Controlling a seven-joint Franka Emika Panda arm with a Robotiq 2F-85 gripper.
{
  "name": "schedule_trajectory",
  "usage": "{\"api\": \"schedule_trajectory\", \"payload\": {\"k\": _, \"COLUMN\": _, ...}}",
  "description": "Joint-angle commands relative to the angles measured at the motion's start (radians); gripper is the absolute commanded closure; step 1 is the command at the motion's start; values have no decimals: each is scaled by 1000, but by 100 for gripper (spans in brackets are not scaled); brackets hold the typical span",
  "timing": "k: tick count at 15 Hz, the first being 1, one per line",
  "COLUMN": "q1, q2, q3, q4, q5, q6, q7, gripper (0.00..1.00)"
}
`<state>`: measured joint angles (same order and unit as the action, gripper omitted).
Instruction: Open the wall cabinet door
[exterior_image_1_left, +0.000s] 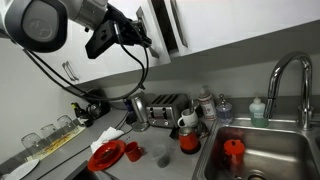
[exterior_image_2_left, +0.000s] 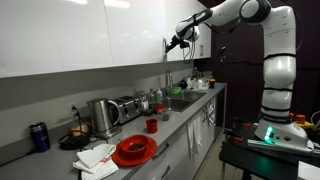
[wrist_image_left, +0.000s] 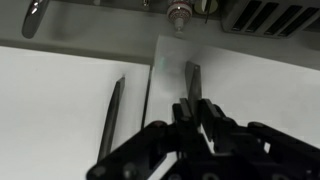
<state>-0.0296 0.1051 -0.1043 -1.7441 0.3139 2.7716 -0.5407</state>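
Observation:
My gripper draws back from the cabinet row next, swinging the white door wider, as it is only slightly ajar. It then releases the door's bar handle (wrist_image_left: 194, 76).
My gripper (wrist_image_left: 188, 108) is shut on the long slim silver bar handle (wrist_image_left: 190, 78) of the white wall cabinet door (wrist_image_left: 250, 85). The handle runs between my two fingers. A matching white door (wrist_image_left: 60, 100) with its own bar handle (wrist_image_left: 112, 110) lies just across the seam. In both exterior views the gripper (exterior_image_1_left: 141, 40) (exterior_image_2_left: 172, 42) is up at the row of white wall cabinets, above the counter. Dark strips beside the held door (exterior_image_1_left: 166, 28) suggest it stands slightly ajar.
The curved sink faucet shows at the wrist view's corner. Below are a toaster (exterior_image_1_left: 163, 108), a kettle (exterior_image_2_left: 103, 117), a red plate (exterior_image_1_left: 106, 155), glasses (exterior_image_1_left: 50, 135), and a sink (exterior_image_1_left: 275, 165) with a tall faucet (exterior_image_1_left: 285, 75) and a lidded red pot (exterior_image_1_left: 233, 150).

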Motion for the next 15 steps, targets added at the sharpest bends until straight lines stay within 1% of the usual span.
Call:
{"api": "schedule_trajectory", "payload": {"k": 1, "q1": 34, "q2": -72, "q3": 26, "q4": -104, "q5": -59, "q6": -56, "q7": -32, "gripper": 92}}
{"api": "schedule_trajectory", "payload": {"k": 7, "q1": 42, "q2": -126, "q3": 39, "q4": -182, "q5": -117, "q6": -38, "q7": 17, "gripper": 92}}
{"api": "schedule_trajectory", "payload": {"k": 15, "q1": 39, "q2": -219, "q3": 65, "q4": -304, "q5": -223, "q6": -10, "q7": 121, "gripper": 92}}
